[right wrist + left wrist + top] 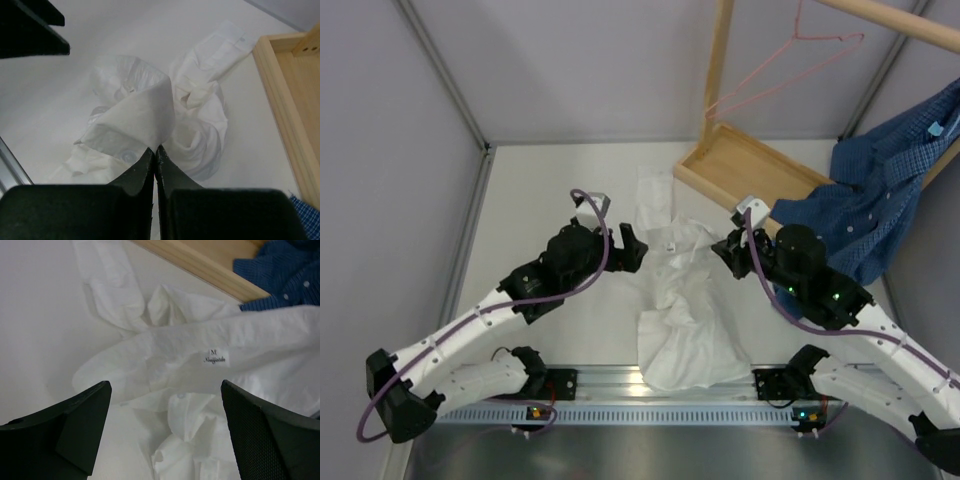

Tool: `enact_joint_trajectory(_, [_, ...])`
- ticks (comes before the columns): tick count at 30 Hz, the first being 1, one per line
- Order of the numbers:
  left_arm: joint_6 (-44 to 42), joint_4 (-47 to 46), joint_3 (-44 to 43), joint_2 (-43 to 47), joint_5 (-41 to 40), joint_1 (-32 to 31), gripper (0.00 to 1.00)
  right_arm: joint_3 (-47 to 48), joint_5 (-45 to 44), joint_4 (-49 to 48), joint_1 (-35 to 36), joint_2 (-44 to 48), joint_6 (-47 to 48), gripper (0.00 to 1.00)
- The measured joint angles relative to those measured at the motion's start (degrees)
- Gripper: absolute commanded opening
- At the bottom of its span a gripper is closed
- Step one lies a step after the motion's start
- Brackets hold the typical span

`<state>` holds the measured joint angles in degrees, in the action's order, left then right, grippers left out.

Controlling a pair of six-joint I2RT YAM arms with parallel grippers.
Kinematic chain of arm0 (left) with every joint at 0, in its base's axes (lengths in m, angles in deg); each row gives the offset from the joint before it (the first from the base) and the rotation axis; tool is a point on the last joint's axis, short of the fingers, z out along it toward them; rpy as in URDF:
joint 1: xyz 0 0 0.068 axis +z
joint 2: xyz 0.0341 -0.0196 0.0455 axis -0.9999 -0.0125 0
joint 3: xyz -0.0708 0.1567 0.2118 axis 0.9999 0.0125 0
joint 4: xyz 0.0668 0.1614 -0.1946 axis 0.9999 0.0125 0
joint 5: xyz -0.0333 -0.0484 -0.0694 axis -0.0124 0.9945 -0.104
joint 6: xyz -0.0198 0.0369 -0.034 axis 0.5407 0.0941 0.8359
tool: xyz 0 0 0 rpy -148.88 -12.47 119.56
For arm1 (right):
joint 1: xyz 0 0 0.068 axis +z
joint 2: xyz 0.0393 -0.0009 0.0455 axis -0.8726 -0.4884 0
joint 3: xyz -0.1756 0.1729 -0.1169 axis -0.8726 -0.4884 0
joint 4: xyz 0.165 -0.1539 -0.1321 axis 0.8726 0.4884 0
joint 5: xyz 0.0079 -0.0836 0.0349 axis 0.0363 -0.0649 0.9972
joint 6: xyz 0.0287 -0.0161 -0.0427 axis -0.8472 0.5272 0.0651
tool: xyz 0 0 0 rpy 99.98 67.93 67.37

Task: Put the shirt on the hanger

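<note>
The collar's loose end [86, 377] is below my left gripper, so my left gripper should lower its open fingers on both sides of it and close, since my right gripper holds the opposite side.
The white shirt [685, 310] lies crumpled on the table between my two arms, with a sleeve reaching toward the back. The pink wire hanger [790, 65] hangs from the wooden rail at the back right, empty. My right gripper [725, 248] is at the shirt's right edge; in the right wrist view it [156, 150] is shut on a raised fold of the shirt [145, 110]. My left gripper [628, 246] is at the shirt's left edge, open. In the left wrist view its wide-apart fingers [165, 425] frame the collar area with a size label [216, 356], nothing between them.
A light wooden rack stands at the back right with a tray base [750, 165] and an upright post [718, 60]. A blue checked shirt [885, 195] drapes over the rack's right side. A metal rail [660, 385] runs along the near edge. Grey walls enclose the table.
</note>
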<state>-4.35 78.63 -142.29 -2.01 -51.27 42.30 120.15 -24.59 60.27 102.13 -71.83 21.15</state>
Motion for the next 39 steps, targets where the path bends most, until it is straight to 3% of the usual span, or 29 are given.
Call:
enact_joint_trajectory(3, [-3.5, -9.8, 9.9, 1.6, 10.5, -0.1, 0.94, -2.1, -1.7, 0.8, 0.0, 3.0, -2.2, 0.00])
enact_joint_trajectory(7, [-5.8, -13.9, 17.2, 1.2, 11.7, 0.4, 0.95, -2.1, -1.9, 0.7, 0.0, 5.8, -3.8, 0.00])
enact_joint_trajectory(17, [-11.4, -18.5, 12.8, -10.0, 6.5, 4.5, 0.98, -2.1, 3.7, 1.0, 0.0, 7.7, -4.5, 0.00])
enact_joint_trajectory(20, [-13.6, -19.6, 9.1, -14.0, 12.6, 9.8, 0.96, -2.1, 6.6, 1.1, 0.0, 8.0, -4.5, 0.00])
enact_joint_trajectory(24, [-15.0, -22.4, 7.0, -19.1, 27.8, 19.9, 0.94, -2.1, 8.9, 1.1, 0.0, 9.4, -4.3, 0.00])
enact_joint_trajectory(28, [-16.6, -22.4, 6.5, -23.0, 42.2, 22.7, 0.88, -2.1, 10.3, 1.0, 0.0, 10.8, -4.0, 0.00])
enact_joint_trajectory(31, [-17.6, -22.6, 6.5, -25.2, 53.5, 22.6, 0.79, -2.1, 11.5, 0.9, 0.0, 11.0, -4.0, 0.00])
enact_joint_trajectory(33, [-17.4, -23.9, 6.8, -26.2, 59.6, 22.6, 0.60, -2.1, 12.0, 0.9, 0.0, 10.6, -4.0, 0.00])
enact_joint_trajectory(34, [-17.2, -25.0, 7.0, -26.4, 61.8, 22.6, 0.49, -2.1, 12.2, 0.9, 0.0, 10.4, -4.0, 0.00])
enact_joint_trajectory(35, [-17.0, -25.9, 7.1, -26.6, 63.5, 22.6, 0.22, -2.1, 12.4, 0.9, 0.0, 10.1, -4.0, 0.00])
enact_joint_trajectory(37, [-16.5, -27.9, 7.1, -27.4, 65.9, 22.6, 0.00, -2.1, 12.7, 0.7, 0.0, 10.1, -4.0, 0.00])
enact_joint_trajectory(39, [-16.2, -28.5, 6.9, -28.3, 66.0, 22.6, 0.00, -2.1, 12.8, 0.5, 0.0, 10.2, -4.0, 0.00])
